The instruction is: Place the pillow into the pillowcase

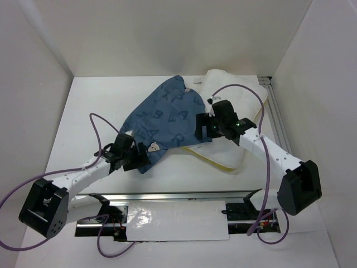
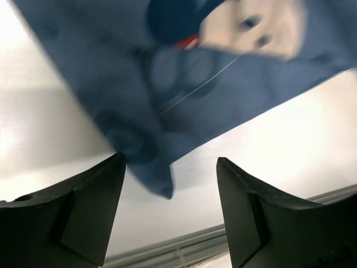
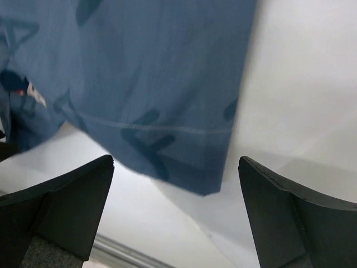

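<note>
The cloth of the pillowcase's hem beside its corner on the pillow already lies between my open fingers, so I need to move my right gripper down slightly onto it and close.
The blue pillowcase with dark letters lies crumpled over the left part of the cream-white pillow, whose yellow band shows at its near edge. My left gripper is open over the pillowcase's near left corner, which shows a mouse face with a red bow. My right gripper is open over the pillowcase's right corner, which rests on the pillow. Neither gripper holds anything.
White walls enclose the white table on three sides. A metal rail runs along the right side. A rail with a white sheet lies at the near edge between the arm bases.
</note>
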Available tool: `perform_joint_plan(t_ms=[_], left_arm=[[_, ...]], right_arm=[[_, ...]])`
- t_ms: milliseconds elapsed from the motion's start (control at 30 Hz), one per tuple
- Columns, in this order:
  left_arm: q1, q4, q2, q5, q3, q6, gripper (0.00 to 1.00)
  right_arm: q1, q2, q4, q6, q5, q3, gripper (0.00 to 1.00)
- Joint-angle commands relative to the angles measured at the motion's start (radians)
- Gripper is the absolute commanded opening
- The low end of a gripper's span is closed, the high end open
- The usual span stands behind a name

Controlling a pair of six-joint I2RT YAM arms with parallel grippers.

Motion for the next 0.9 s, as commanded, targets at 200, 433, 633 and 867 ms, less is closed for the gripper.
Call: perform_joint_plan(t_ms=[200, 433, 633, 867], left_arm=[[-0.057, -0.050, -0.052, -0.163, -0.056, -0.145, 0.79], [-0.057, -0.007, 0.076, -0.206, -0.046, -0.178, 0.61], [-0.066, 0.010, 0.184, -0.196, 0.023, -0.187, 0.00], [-0.075, -0.165, 0.078, -0.384, 0.204, -0.158, 0.00]], right_arm=[[0.060, -0.026, 0.034, 0.013, -0.035, -0.049, 0.96], [0.060, 0.033, 0.075, 0.004, -0.057, -0.030, 0.79], [0.051, 0.042, 0.095, 0.004, -0.070, -0.004, 0.25], [0.051, -0.049, 0.244, -0.007, 0.044, 0.041, 0.00]])
